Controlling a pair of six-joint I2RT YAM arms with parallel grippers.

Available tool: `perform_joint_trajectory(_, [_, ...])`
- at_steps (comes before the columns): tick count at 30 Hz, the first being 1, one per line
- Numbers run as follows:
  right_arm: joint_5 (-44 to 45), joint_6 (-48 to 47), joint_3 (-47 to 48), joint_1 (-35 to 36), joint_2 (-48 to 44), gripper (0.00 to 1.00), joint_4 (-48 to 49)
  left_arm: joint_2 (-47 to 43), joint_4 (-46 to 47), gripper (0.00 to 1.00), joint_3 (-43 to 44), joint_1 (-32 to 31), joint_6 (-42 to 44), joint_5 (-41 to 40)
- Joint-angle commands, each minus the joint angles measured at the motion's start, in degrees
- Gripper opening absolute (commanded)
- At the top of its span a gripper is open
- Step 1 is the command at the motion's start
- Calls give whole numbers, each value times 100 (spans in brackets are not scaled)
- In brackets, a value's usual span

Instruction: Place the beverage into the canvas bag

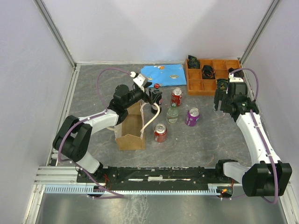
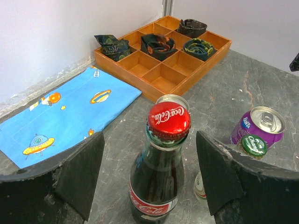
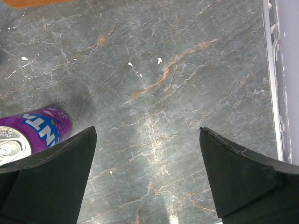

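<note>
The left gripper should close next on the cola bottle's neck (image 1: 156, 91) (image 2: 163, 150), which stands between the gripper's open fingers, so that it can hold the bottle below the red cap.
The canvas bag (image 1: 131, 128) stands upright left of centre, tan-brown with cream handles (image 1: 148, 122). A glass cola bottle (image 1: 155, 95) with a red cap stands just behind the bag. My left gripper (image 1: 153, 97) is open and straddles this bottle. In the left wrist view the bottle (image 2: 161, 163) stands between the two fingers (image 2: 79, 172) with a gap on each side. My left gripper (image 2: 149, 172) holds nothing. My right gripper (image 1: 223, 100) is open and empty over bare table, right of a purple can (image 1: 192, 116). The right gripper (image 3: 147, 158) and the purple can (image 3: 28, 135) both show in the right wrist view.
A red can (image 1: 176, 96), a clear green-capped bottle (image 1: 172, 113) and another red can (image 1: 160, 132) stand near the bag. A wooden compartment tray (image 1: 196, 85) with rolled cloths sits back right. A blue printed cloth (image 1: 161, 72) lies at the back.
</note>
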Motion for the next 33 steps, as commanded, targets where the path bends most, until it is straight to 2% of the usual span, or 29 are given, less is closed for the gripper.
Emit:
perform_joint_trajectory(1, [97,77,246,21,-94,99,36,188,703,84,165,-72,2,-122])
perform_joint_trajectory(6, [116,79,262,23,-72,99,23,364,818,77,303,-120,24,-122])
perform_joint_trajectory(9, [116,90,280,23,-56,99,26,428,886,57,330,-135,16,-105])
perform_joint_trajectory(14, [133,99,266,19,-46,99,30,387,936,14,331,-145,2,-70])
perform_joint_trajectory(16, [126,122,249,23,-42,99,50,370,895,3,359,-145,3,-25])
perform_joint_trajectory(22, [98,175,210,17,-21,99,88,218,792,3,651,-144,-15,50])
perform_joint_trajectory(33, [59,258,94,19,-50,99,202,-10,319,3,1849,-141,-247,97])
